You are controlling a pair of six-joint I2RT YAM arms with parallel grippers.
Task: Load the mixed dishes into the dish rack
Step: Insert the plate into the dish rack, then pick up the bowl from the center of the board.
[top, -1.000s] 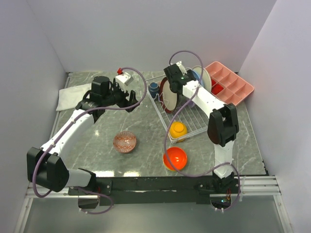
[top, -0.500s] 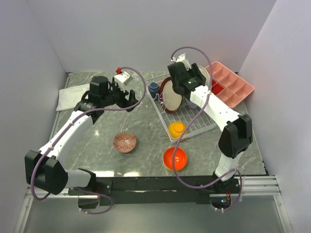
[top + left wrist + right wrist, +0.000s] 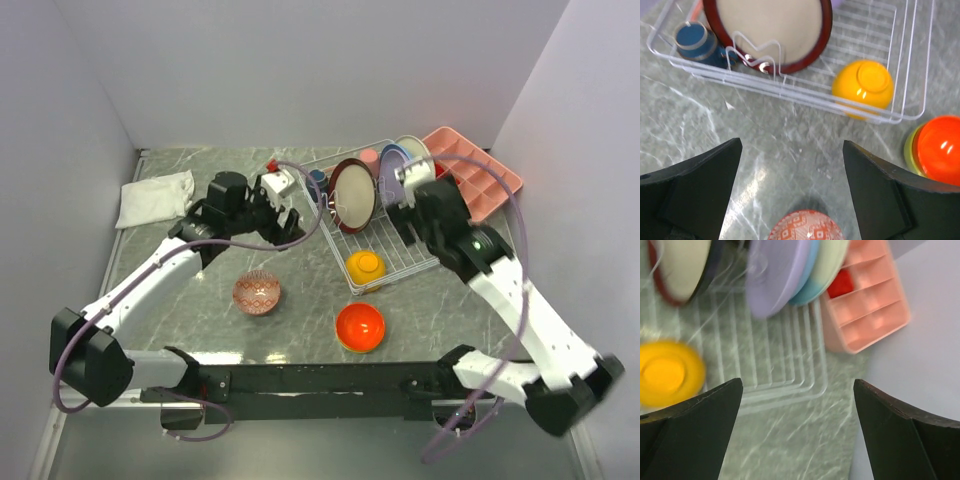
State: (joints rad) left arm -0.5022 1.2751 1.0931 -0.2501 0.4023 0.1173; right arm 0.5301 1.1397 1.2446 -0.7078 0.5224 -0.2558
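My left gripper should next go back and down onto the near rim of the patterned pink bowl (image 3: 257, 292), because this bowl is still outside the dish rack (image 3: 402, 248).
The dish rack (image 3: 402, 248) holds a dark-red-rimmed plate (image 3: 352, 195) on edge, lavender, blue and cream plates (image 3: 400, 160), a navy cup (image 3: 317, 182), a pink cup (image 3: 370, 157) and an orange-yellow bowl (image 3: 365, 265). On the table, a red-orange bowl (image 3: 360, 326) sits in a lime bowl, and a patterned pink bowl (image 3: 257, 292) stands alone. My left gripper (image 3: 791, 145) is open above the patterned bowl (image 3: 807, 227), left of the rack (image 3: 790, 90). My right gripper (image 3: 798, 383) is open and empty over the rack's right end (image 3: 790, 355).
A white folded cloth (image 3: 155, 197) lies at the back left. A pink compartment tray (image 3: 480, 180) stands right of the rack, with something red in one cell (image 3: 842, 284). Purple walls close in the back and both sides.
My right gripper let go of the dark-red-rimmed plate, which now stands in the rack, and drew back to the right with jaws wide. My left arm moved right, toward the rack.
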